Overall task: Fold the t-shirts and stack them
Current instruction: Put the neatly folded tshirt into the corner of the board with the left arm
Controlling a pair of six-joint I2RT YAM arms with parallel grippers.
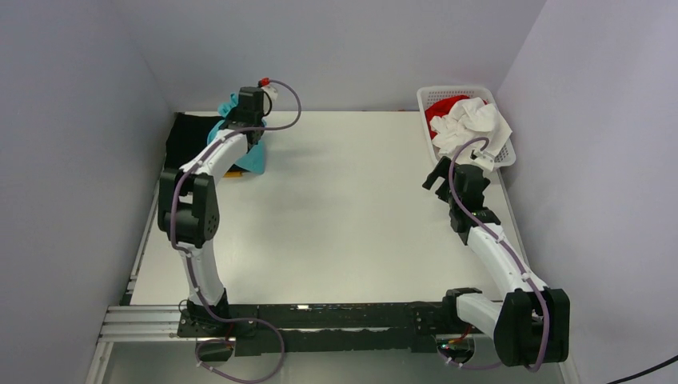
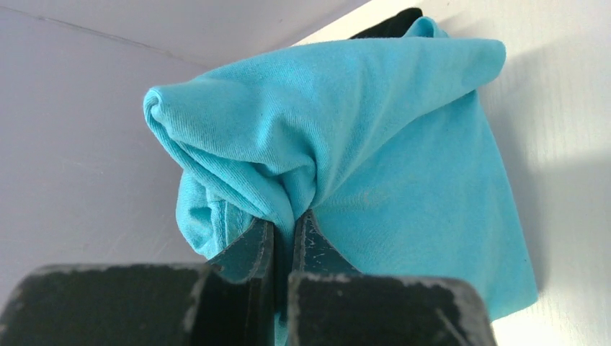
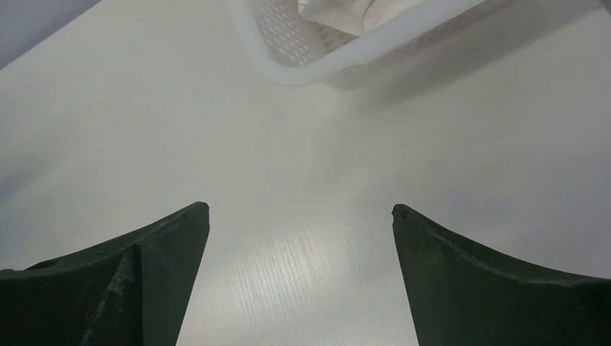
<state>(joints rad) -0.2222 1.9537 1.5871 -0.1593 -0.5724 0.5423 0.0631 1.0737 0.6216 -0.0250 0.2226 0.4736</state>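
My left gripper goes left in the top view, then down over the black t-shirt (image 1: pixel 189 138) next, as the turquoise cloth still hangs past the black t-shirt's edge.
The turquoise t-shirt (image 1: pixel 246 152) hangs bunched at the table's far left corner, over a black t-shirt (image 1: pixel 189 138) and an orange-yellow one (image 1: pixel 233 172) that peeks out under it. My left gripper (image 1: pixel 254 134) is shut on a fold of the turquoise t-shirt (image 2: pixel 346 137); the cloth is pinched between the two fingers. A white t-shirt (image 1: pixel 473 122) and a red t-shirt (image 1: pixel 441 107) lie crumpled in the basket. My right gripper (image 1: pixel 436 176) is open and empty, over bare table just in front of the basket; in the right wrist view (image 3: pixel 300 210) its jaws stand wide apart.
The white plastic lattice basket (image 1: pixel 505 157) stands at the far right corner; its near rim shows in the right wrist view (image 3: pixel 339 63). Grey walls close in at the back and both sides. The white table (image 1: pixel 344 216) lies between the arms.
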